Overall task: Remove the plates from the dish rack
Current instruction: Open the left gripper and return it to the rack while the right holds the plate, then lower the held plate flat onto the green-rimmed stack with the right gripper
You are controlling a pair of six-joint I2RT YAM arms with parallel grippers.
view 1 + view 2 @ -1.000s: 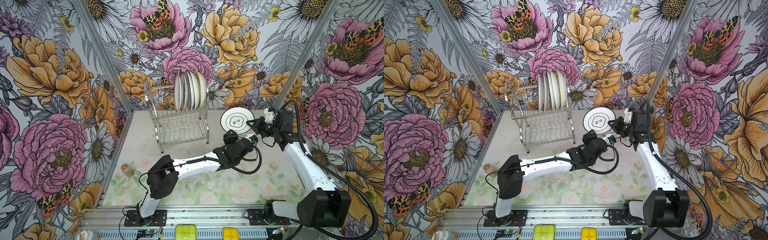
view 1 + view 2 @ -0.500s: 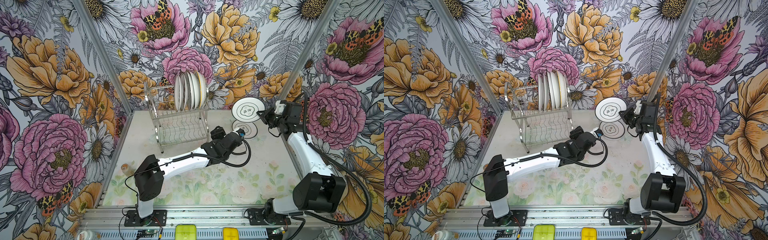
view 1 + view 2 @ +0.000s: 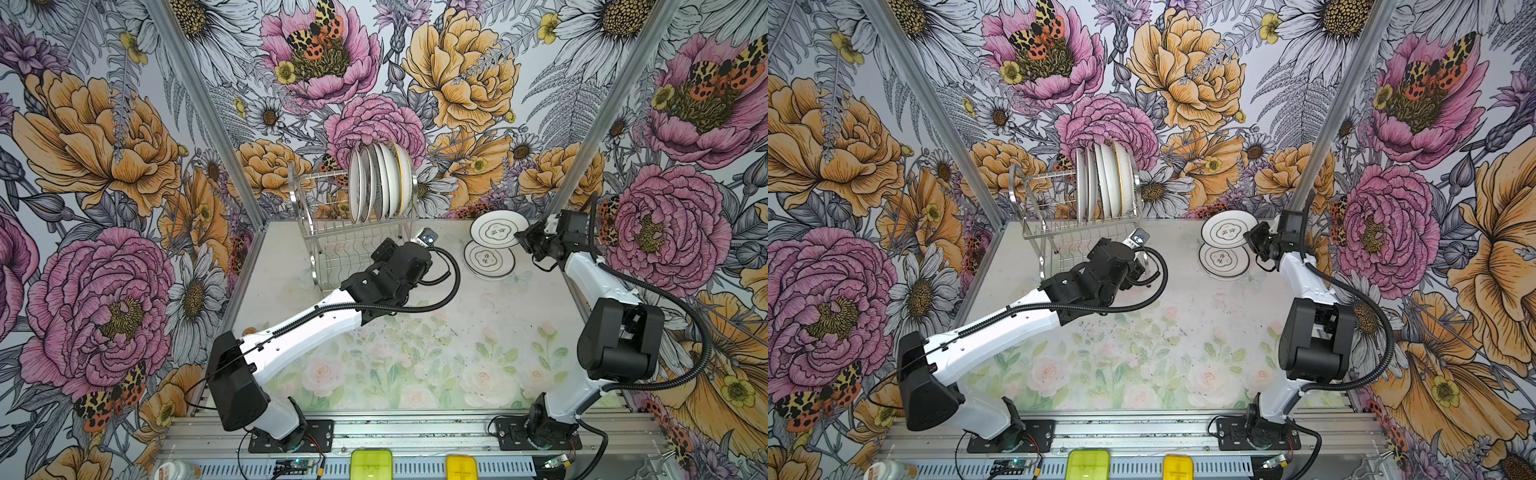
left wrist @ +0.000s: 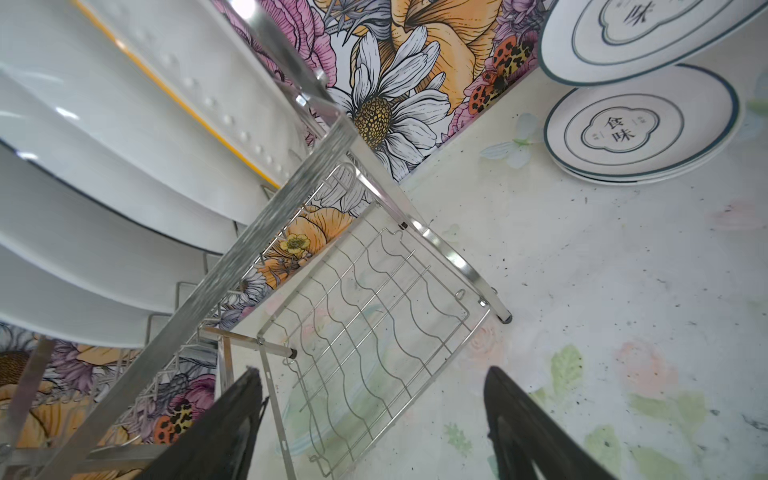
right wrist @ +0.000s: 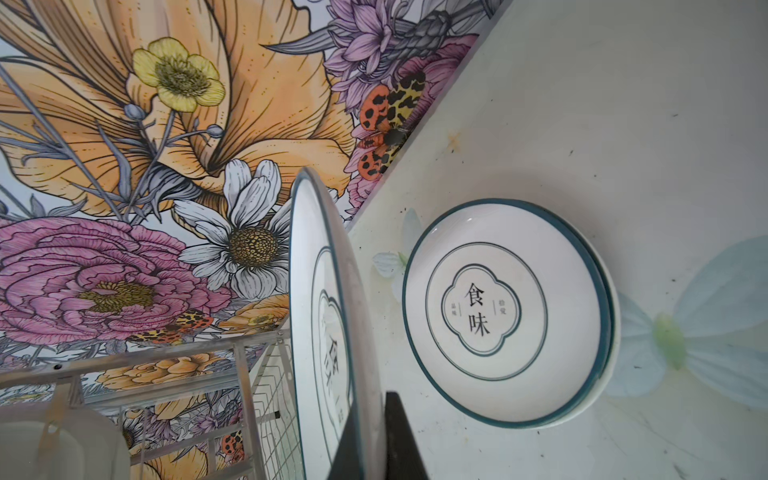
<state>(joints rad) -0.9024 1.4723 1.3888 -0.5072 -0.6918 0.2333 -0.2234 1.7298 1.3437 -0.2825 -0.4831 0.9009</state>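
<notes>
Next, my right gripper lowers the held plate, still hanging clear, until it rests on the small stack (image 3: 489,260) (image 5: 508,312) below, and releases the plate's rim.
The steel dish rack (image 3: 357,237) (image 3: 1071,237) (image 4: 291,195) stands at the back, with several white plates (image 3: 380,185) (image 3: 1106,183) (image 4: 104,166) on edge in its upper tier. My right gripper (image 3: 521,239) (image 3: 1250,239) (image 5: 370,411) is shut on the rim of a dark-rimmed white plate (image 3: 494,228) (image 3: 1225,228) (image 5: 316,291) (image 4: 648,37). That plate hangs tilted just above a small stack of matching plates (image 3: 489,261) (image 3: 1223,261) (image 5: 507,311) (image 4: 640,129) on the table. My left gripper (image 4: 372,370) (image 3: 385,249) is open and empty, beside the rack's lower shelf at its right end.
The back wall runs close behind the rack and the stack; the right wall is close to my right arm. The rack's right legs (image 4: 503,318) stand next to my left gripper. Two yellow boxes (image 3: 371,463) sit on the front rail.
My left gripper has drawn away leftward from the plate to the rack's right end and opened wider. My right gripper has carried the plate back and right, over the stack.
</notes>
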